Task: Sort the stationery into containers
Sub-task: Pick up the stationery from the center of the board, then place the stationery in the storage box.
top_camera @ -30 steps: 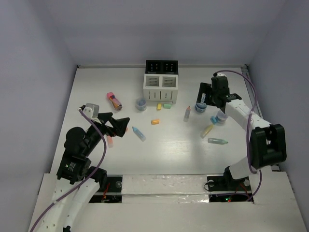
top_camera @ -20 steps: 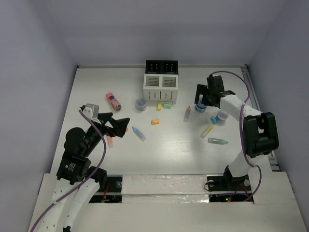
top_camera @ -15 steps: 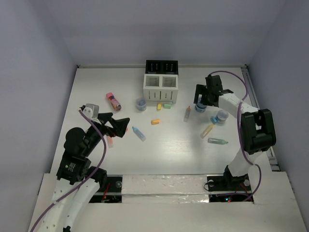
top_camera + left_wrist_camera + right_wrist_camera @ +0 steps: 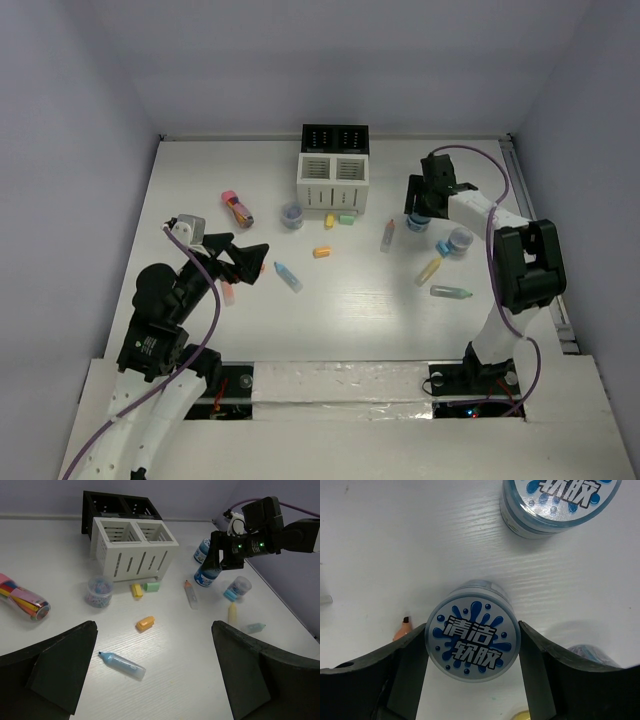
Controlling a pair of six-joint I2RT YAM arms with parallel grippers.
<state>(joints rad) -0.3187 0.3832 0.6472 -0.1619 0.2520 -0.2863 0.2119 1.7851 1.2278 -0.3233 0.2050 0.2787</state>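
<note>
Since the white slatted bin (image 4: 351,169) nearer the jar in my right gripper is empty, I will raise my right gripper, carry the jar left in the top view and release it inside.
The stationery lies scattered on the white table. My right gripper (image 4: 418,213) (image 4: 472,641) is down over a blue-white round jar (image 4: 472,639) (image 4: 206,575), one finger pressed against each side of it. A second such jar (image 4: 560,500) (image 4: 202,550) stands just beyond. The containers (image 4: 334,170) stand at the back centre, white slatted bins (image 4: 135,545) in front of black bins (image 4: 120,505). My left gripper (image 4: 245,255) (image 4: 154,645) hangs open above the table at the left, holding nothing. A blue marker (image 4: 121,665) and an orange stub (image 4: 145,623) lie below it.
Yellow (image 4: 329,221) and green (image 4: 347,219) stubs and a clear tub of clips (image 4: 292,215) lie before the bins. A multicoloured tube (image 4: 237,209) is at the left. An orange-tipped pen (image 4: 387,235), a clear tub (image 4: 459,241) with a blue stub beside it, a yellow marker (image 4: 429,270) and a greenish tube (image 4: 450,292) lie at the right.
My right gripper has shifted left and down onto the nearer blue-white jar, and its jaws have closed in against it. The left arm has not moved.
</note>
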